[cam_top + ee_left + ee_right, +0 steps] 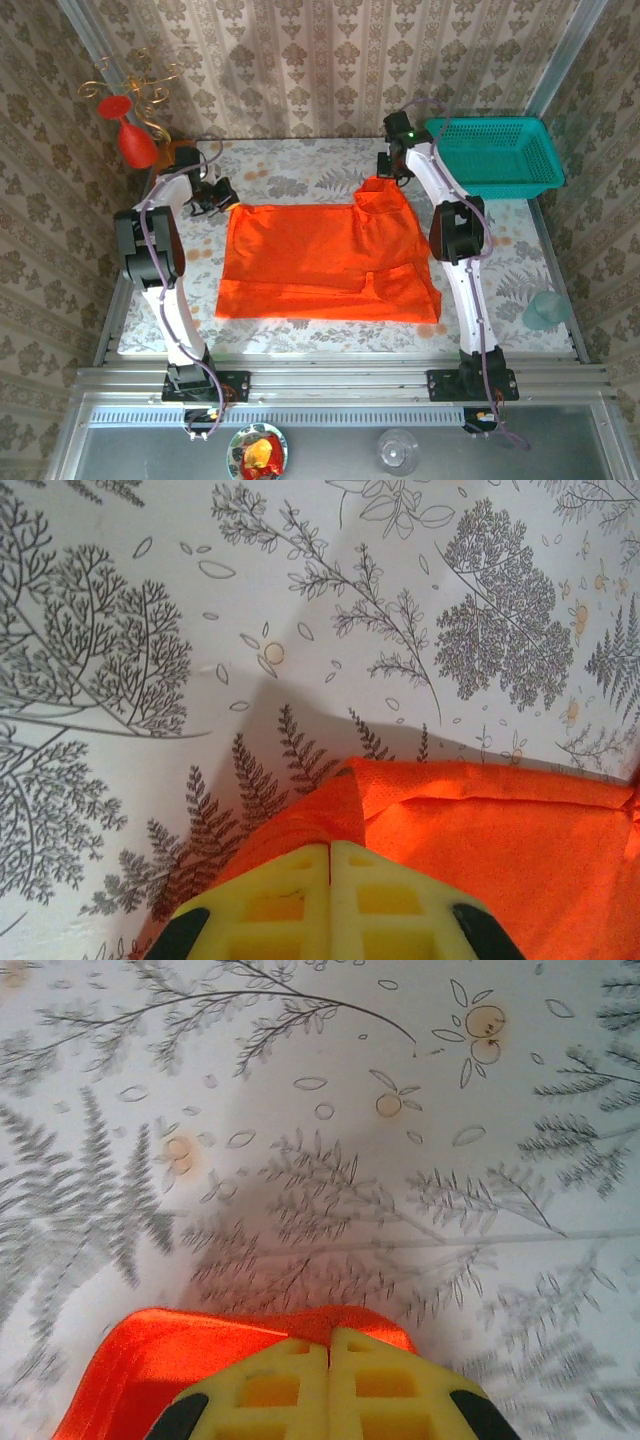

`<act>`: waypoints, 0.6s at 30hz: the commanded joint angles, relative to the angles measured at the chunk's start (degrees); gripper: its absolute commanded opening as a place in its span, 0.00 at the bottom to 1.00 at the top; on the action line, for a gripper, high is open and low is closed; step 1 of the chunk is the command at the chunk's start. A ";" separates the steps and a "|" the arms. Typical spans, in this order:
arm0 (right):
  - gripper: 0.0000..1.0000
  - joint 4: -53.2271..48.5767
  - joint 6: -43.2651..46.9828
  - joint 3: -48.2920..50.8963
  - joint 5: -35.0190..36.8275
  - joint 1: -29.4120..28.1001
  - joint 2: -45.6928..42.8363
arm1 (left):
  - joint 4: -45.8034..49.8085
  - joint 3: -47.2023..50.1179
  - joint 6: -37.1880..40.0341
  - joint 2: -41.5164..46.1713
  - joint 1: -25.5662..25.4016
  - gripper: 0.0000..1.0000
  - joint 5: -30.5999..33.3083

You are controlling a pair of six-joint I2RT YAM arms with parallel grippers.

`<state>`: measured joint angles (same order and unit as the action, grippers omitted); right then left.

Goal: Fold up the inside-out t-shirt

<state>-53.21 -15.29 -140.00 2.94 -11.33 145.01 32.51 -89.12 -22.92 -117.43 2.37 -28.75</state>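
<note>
My left gripper pulls the shirt's far corner back over the shirt to the near band's edge (228,278) next and lets the corner go, as the shirt's far part lies unfolded.
The inside-out t-shirt (320,262) lies spread on the patterned table, bright orange, with its right part doubled over. My left gripper (216,196) sits at the shirt's far left corner. In the left wrist view its yellow fingers (329,846) are shut on that corner of the shirt (500,840), which bunches up between them. My right gripper (391,168) is at the shirt's far right corner, where the cloth rises a little. In the right wrist view this gripper (329,1332) is shut on a fold of the shirt (180,1355).
A teal basket (500,150) stands at the back right, close to the right arm. A red goblet-shaped ornament (135,142) is at the back left. A clear cup (545,310) rests near the right edge. Bare table (300,165) lies beyond the shirt.
</note>
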 commanded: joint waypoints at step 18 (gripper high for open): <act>0.00 -1.75 -8.69 44.82 -0.76 -0.42 -42.37 | -6.24 21.08 -0.87 19.81 5.16 0.00 -5.22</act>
<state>-54.39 -21.69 -99.94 2.98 -11.88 108.62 26.65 -70.74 -23.16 -100.92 6.85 -32.58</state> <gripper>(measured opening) 0.065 0.064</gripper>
